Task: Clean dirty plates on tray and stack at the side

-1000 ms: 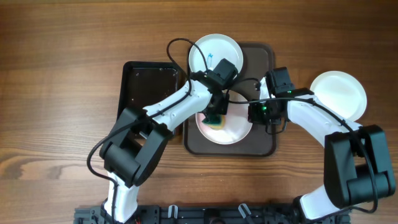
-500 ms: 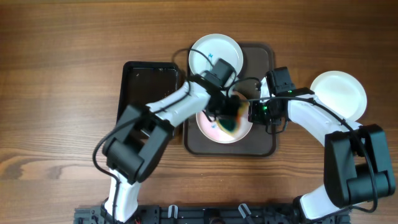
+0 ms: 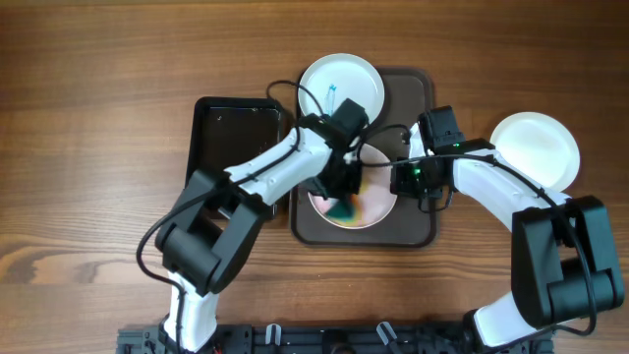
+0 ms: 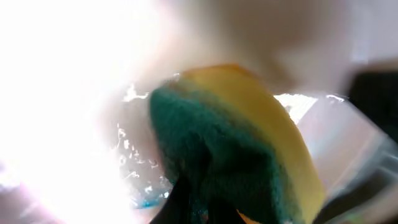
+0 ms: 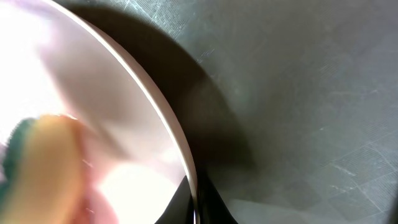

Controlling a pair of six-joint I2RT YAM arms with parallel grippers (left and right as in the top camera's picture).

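Observation:
My left gripper wipes the still-smeared plate next, then rises left in the overhead view and goes down to release the sponge (image 3: pixel 342 209) in the roomy black tray (image 3: pixel 236 143).
On the dark brown tray (image 3: pixel 418 228) lies a white plate (image 3: pixel 378 208). My left gripper (image 3: pixel 344 195) is shut on a yellow and green sponge (image 3: pixel 342 209) pressed onto that plate. Close up, the sponge (image 4: pixel 236 143) takes up the lower middle of the left wrist view, with a teal smear (image 4: pixel 146 202) on the wet plate beside my left gripper (image 4: pixel 199 208). My right gripper (image 3: pixel 398 181) is shut on the plate's right rim (image 5: pixel 155 106); its fingertips (image 5: pixel 196 202) pinch the edge over the tray (image 5: pixel 298 93). A second plate (image 3: pixel 339 84) with a teal mark overlaps the tray's far left corner. A plain plate (image 3: pixel 536 147) rests on the table at right.
A smaller glossy black tray (image 3: pixel 236 138) lies just left of the brown tray, under my left arm. Cables loop over the far plate. Bare wooden table surrounds the trays.
The sponge swept right across the plate, then back to its left side. The right gripper has kept its hold on the rim without moving.

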